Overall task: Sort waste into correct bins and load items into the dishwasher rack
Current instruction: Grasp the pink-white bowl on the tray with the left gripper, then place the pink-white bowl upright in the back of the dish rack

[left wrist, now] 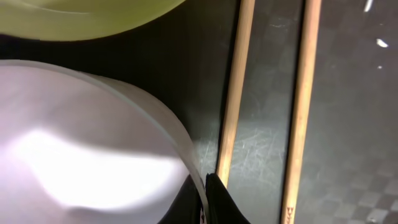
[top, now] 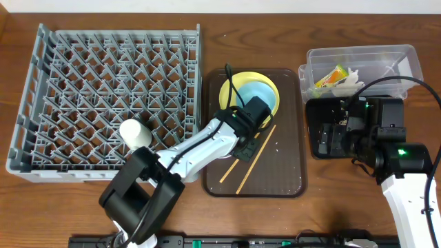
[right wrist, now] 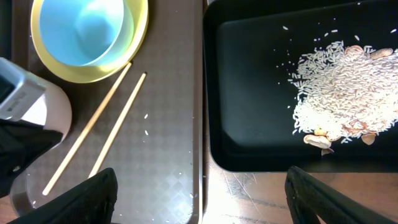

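My left gripper is holding the white bowl. It will next lift outward and over the grey rack's far end [top: 167, 58], tip the white bowl sideways, lower it and let it go, because the pegs there are empty.
On the dark brown serving tray [top: 289, 138], my left gripper [left wrist: 205, 186] is shut on the thin rim of the white bowl [left wrist: 81, 155], one finger inside and one outside. In the overhead view the left gripper [top: 242, 143] covers that bowl. Two wooden chopsticks [left wrist: 233, 93] lie just beside it. The light blue bowl [top: 258, 93] sits in the yellow-green plate [top: 231, 86] at the tray's far end. My right gripper [right wrist: 199, 180] hangs open over the near edge of the black tray [right wrist: 249, 93], which holds white rice grains mixed with some nuts or beans. A white cup [top: 136, 132] stands in the grey rack [top: 103, 76].
The clear tub [top: 406, 58] at the back right holds the snack wrapper [top: 331, 77] and white tissue [top: 351, 81]. The black tray [top: 317, 110] lies just in front of it, close to the serving tray's right rim [right wrist: 200, 124]. Stray grains dot the serving tray.
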{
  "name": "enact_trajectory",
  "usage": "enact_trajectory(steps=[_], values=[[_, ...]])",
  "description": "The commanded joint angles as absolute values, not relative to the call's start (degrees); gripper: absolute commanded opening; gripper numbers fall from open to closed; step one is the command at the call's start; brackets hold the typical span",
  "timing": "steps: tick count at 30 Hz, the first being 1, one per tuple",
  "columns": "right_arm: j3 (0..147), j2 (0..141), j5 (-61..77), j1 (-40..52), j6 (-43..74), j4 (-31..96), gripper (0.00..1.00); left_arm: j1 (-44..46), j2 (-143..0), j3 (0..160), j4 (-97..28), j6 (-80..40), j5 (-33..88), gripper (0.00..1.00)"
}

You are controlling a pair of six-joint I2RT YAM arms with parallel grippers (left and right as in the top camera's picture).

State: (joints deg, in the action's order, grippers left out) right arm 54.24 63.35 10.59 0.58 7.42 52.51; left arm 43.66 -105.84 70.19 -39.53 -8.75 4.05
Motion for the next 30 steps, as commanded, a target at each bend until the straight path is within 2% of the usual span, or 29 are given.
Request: enact_trajectory(steps=[1,8,11,15,23,26,30], values=[[54.43,63.22,9.34,0.05,8.08,52.53,0.84,43.83,-101.82,70.85,-40.27,-8.80,6.44,0.06],[54.43,63.22,9.02,0.05,8.05,52.51,0.84,41.67,-88.16,70.89,-39.99,-8.51,11.40,0.06],[54.43,63.22,9.04,0.05,8.08,52.51,0.84,37.41,-83.00,71.07,-39.97,-7.90,13.23,0.06],[54.43,63.22,9.04,0.05,8.08,52.51,0.85,27.29,-79.79,73.21,-39.99,-7.09,22.33,0.06],[54.43,63.22,9.06,0.05,8.08,52.51,0.84,6.11,-84.99,78.06,-38.22,-7.11,39.57,0.06],[54.43,63.22,9.04,0.05,8.08,52.49,0.84,0.60,-89.14,80.07,-36.64,-7.79,47.86,0.06],[54.43,63.22,9.06,0.05,8.10,52.51,0.84,-5.32,-95.68,81.19,-28.51,-13.08,60.97,0.06]])
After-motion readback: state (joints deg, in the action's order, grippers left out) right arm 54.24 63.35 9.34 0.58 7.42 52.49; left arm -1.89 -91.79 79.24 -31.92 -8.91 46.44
